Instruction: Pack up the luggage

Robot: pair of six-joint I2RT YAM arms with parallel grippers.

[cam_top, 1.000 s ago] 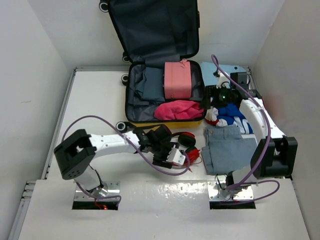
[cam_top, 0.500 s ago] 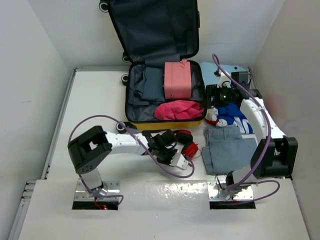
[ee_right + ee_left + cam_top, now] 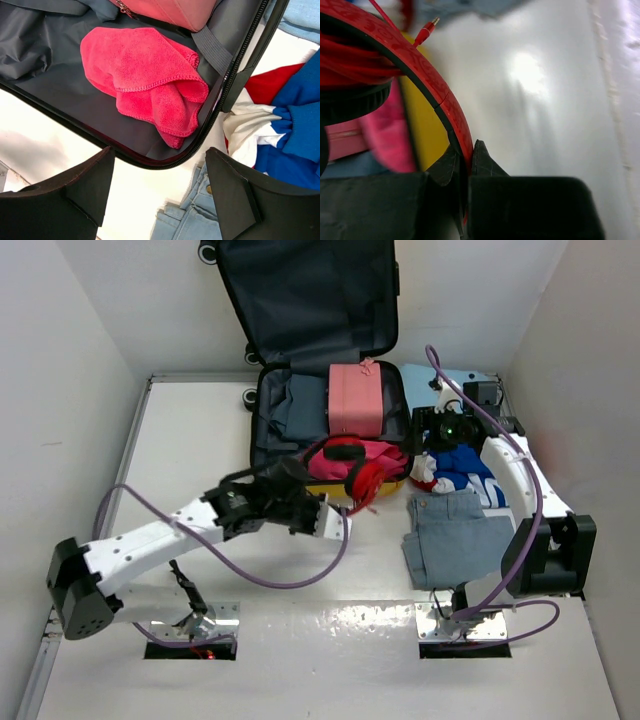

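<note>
My left gripper moves outward next, to the left in the top view and down. It releases the headphones (image 3: 357,472) in the luggage corner beside the towel, because the corner is bare.
The luggage (image 3: 328,486) lies open at the back of the table, yellow shell below, dark lid (image 3: 310,300) leaning against the wall. Red headphones (image 3: 357,472) with black ear pads hang over its near rim, above a pink towel (image 3: 375,454). My left gripper (image 3: 340,508) is shut on their headband. In the left wrist view the jaws of the left gripper (image 3: 466,150) pinch the red headphones (image 3: 420,70), with the luggage shell (image 3: 427,135) behind. My right gripper (image 3: 438,430) hovers open at the luggage's right edge. The right gripper (image 3: 159,150) holds nothing, and the towel (image 3: 145,75) lies below it.
A pink boxy case (image 3: 355,400) and grey clothing (image 3: 295,405) lie inside the luggage. Folded jeans (image 3: 455,535) and a red, white and blue garment (image 3: 462,468) lie at the right, with a light blue item (image 3: 455,378) behind. White walls close in on three sides.
The left gripper shut on the headphones' band on the table, then lifted them up and back to the luggage's near rim. The right arm stayed still.
</note>
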